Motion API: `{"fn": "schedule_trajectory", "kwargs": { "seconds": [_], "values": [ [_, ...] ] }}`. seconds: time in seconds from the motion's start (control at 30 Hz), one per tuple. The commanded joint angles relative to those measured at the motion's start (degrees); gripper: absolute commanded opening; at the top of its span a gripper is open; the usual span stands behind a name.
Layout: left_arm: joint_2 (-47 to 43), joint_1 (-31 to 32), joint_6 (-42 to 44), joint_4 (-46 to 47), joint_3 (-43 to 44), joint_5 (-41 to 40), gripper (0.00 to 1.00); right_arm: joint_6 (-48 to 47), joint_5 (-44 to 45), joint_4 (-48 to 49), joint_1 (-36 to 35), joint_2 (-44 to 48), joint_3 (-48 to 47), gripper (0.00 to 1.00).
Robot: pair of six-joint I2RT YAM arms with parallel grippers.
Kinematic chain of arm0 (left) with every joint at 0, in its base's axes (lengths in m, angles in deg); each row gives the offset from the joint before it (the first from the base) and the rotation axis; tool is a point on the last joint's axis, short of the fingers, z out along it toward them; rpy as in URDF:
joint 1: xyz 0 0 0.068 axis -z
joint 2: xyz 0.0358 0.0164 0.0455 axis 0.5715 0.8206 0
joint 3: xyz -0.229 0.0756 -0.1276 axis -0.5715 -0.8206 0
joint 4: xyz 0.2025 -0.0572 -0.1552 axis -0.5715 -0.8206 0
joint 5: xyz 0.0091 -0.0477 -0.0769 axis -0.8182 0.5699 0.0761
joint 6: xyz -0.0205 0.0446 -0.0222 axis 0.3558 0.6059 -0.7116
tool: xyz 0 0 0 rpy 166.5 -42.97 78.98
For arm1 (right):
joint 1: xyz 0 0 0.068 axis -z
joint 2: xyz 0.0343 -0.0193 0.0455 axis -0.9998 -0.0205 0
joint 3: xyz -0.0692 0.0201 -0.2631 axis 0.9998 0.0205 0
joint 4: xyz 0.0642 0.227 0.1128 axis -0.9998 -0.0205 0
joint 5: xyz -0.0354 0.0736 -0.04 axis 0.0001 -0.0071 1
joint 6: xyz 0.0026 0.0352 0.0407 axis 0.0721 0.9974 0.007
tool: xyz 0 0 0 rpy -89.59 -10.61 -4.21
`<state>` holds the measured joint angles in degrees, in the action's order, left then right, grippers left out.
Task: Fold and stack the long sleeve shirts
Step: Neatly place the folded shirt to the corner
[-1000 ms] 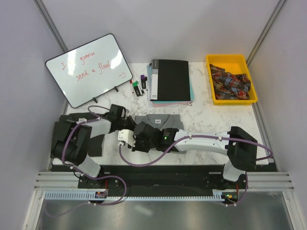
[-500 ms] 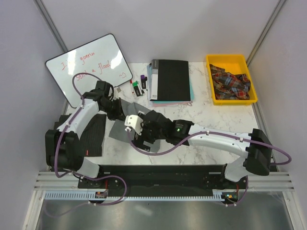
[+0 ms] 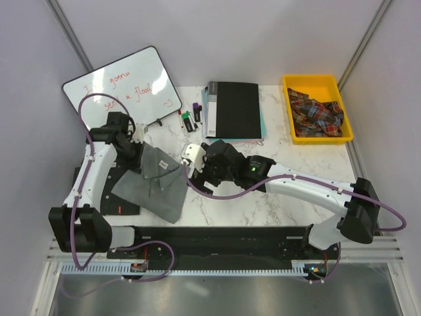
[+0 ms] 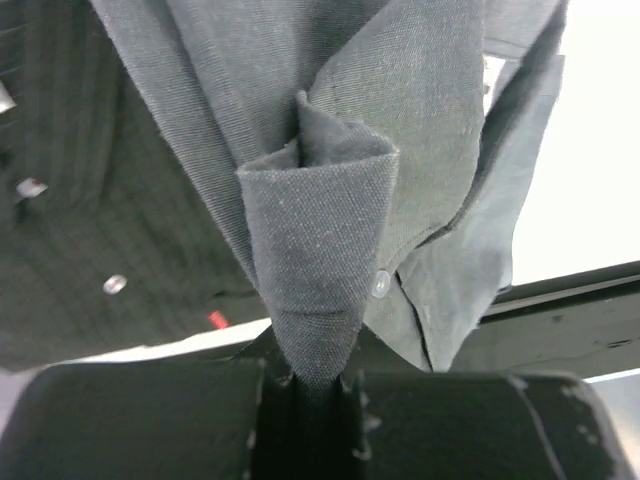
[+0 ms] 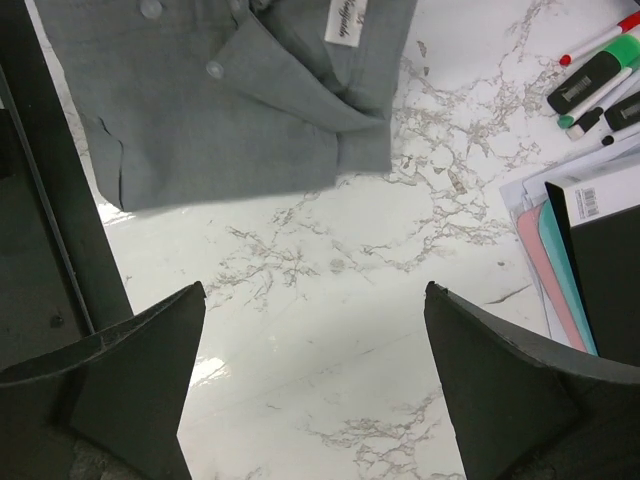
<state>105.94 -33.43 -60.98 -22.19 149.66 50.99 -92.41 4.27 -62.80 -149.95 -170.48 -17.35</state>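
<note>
My left gripper should next lift the grey shirt, because it hangs over bare marble, then lower it to the left in the top view across the charcoal shirt (image 3: 123, 201) and let it go.
The plain grey long sleeve shirt (image 3: 156, 185) hangs folded from my left gripper (image 3: 136, 151), which is shut on a bunched fold of it (image 4: 318, 300) near a button. Its lower part drapes over the dark charcoal striped shirt (image 3: 123, 201), which lies flat at the table's left front and shows in the left wrist view (image 4: 80, 250). My right gripper (image 3: 195, 172) is open just right of the grey shirt, with only bare marble between its fingertips (image 5: 313, 292). The grey shirt's collar and label (image 5: 230, 110) lie beyond those fingers.
A whiteboard (image 3: 122, 92) leans at the back left. Markers (image 3: 189, 118) lie beside the black book (image 3: 233, 108), which rests on coloured folders. A yellow bin (image 3: 291, 122) with plaid cloth stands at the back right. The black base rail (image 3: 217, 234) runs along the near edge.
My left gripper has carried the grey shirt from the table's middle to the left, over the dark shirt. My right gripper has opened, let go of it and drawn back.
</note>
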Motion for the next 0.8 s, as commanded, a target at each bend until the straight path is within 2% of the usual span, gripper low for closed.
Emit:
{"fn": "schedule_trajectory", "kwargs": {
  "seconds": [0.0,0.3,0.77],
  "values": [
    [-5.31,-4.06,7.96,-6.71,5.15,0.24,0.02,0.14,0.69,-0.07,0.04,1.76,-1.42,0.98],
    [-7.07,-7.40,10.16,-12.00,14.91,0.68,0.02,-0.39,0.69,-0.07,0.22,2.02,-1.34,0.98],
    [-7.25,-13.99,15.70,-16.22,20.55,1.91,0.02,-1.00,0.69,-0.15,0.48,1.93,-0.46,0.98]
  ]
}}
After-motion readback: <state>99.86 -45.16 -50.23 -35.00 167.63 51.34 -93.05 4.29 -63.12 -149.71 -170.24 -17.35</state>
